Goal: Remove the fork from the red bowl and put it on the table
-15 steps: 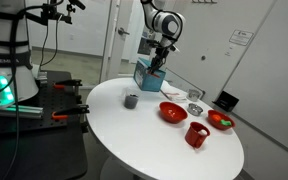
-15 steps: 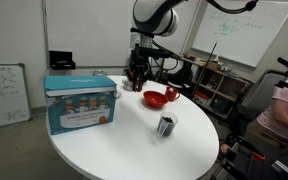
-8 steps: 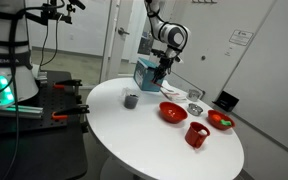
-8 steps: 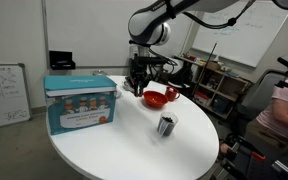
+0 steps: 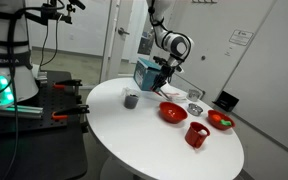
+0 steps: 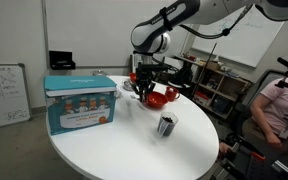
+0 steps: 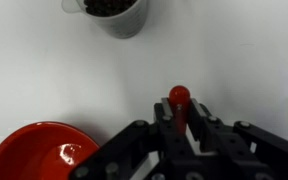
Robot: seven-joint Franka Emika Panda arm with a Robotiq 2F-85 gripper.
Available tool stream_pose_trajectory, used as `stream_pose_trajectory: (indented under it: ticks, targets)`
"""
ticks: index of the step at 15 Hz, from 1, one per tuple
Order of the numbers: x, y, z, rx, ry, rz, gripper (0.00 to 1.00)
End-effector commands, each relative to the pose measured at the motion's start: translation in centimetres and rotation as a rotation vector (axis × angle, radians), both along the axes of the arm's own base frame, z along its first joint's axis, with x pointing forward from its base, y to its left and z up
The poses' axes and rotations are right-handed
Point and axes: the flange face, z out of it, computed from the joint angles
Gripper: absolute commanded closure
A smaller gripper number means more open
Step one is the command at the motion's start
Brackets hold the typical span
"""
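Note:
The gripper moves down onto the white tabletop between the red bowl and the blue box next and releases the reddish fork, since that tabletop lies bare.
My gripper [image 7: 180, 110] is shut on the fork [image 7: 179, 96]; its reddish handle end sticks out between the fingers in the wrist view. The glossy red bowl [image 7: 32, 156] lies to the lower left there and looks empty. In both exterior views the gripper [image 5: 163, 82] [image 6: 144, 91] hangs low over the white table [image 5: 144, 140] [image 6: 114, 150], between the blue box and the red bowl [image 5: 172, 112] [image 6: 160, 98].
A grey cup [image 5: 131, 100] [image 6: 166, 125] [image 7: 114, 12] stands on the table. A blue box [image 5: 147, 72] [image 6: 79, 102] sits beside the gripper. A red mug [image 5: 196, 134], a small red-orange bowl [image 5: 220, 120] and a small steel pot [image 5: 195, 107] stand beyond the red bowl.
The arm has come down and away from the blue box, toward the tabletop beside the red bowl, with the fork held in the gripper.

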Motion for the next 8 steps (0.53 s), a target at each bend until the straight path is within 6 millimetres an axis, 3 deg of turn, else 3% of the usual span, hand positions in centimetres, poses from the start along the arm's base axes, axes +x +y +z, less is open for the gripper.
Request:
stream_pose_trajectory:
  ticks: [1, 8]
  targets:
    - [-0.1, -0.8, -1.2, 0.036, 0.049, -0.003, 0.93]
    - [0.8, 0.2, -3.2, 0.026, 0.081, 0.061, 0.93]
